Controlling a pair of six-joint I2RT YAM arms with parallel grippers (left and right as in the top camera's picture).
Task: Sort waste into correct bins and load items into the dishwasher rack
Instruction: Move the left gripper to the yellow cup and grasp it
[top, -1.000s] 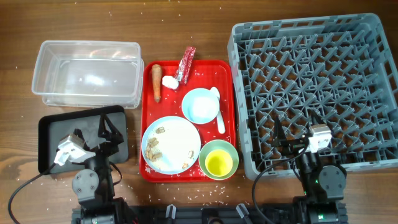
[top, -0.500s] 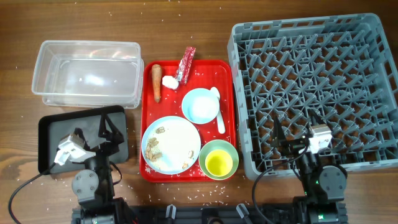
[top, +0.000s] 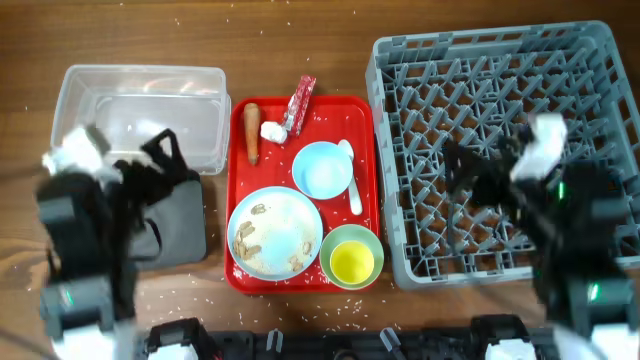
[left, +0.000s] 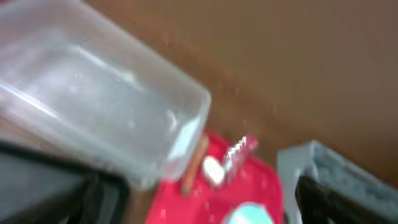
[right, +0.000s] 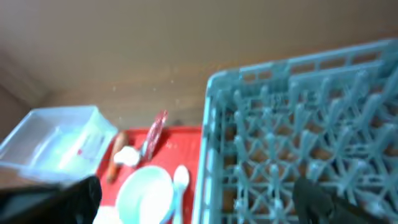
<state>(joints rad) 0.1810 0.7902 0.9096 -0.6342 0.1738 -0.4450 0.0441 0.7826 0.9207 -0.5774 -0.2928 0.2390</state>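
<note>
The yellow cup sits inside the green bowl and blocks it, so my left gripper swings over the plate next and lowers to the cup's rim.
On the red serving tray lie an orange carrot, a white wad, a red-and-white wrapper, a light blue bowl, a white spoon, a pale plate with tan scraps, and a green bowl holding a yellow cup. My left gripper is blurred, open and empty, above the black tray beside the clear tub. My right gripper is blurred, open and empty, above the grey rack.
White rice grains are scattered over the wooden table round the serving tray and bins. The left wrist view shows the tub and the wrapper, blurred. The right wrist view shows the rack, the bowl and the spoon.
Both arms have risen from their rest near the front edge and moved towards the back. The left is now over the black tray and the tub's edge. The right is over the rack.
</note>
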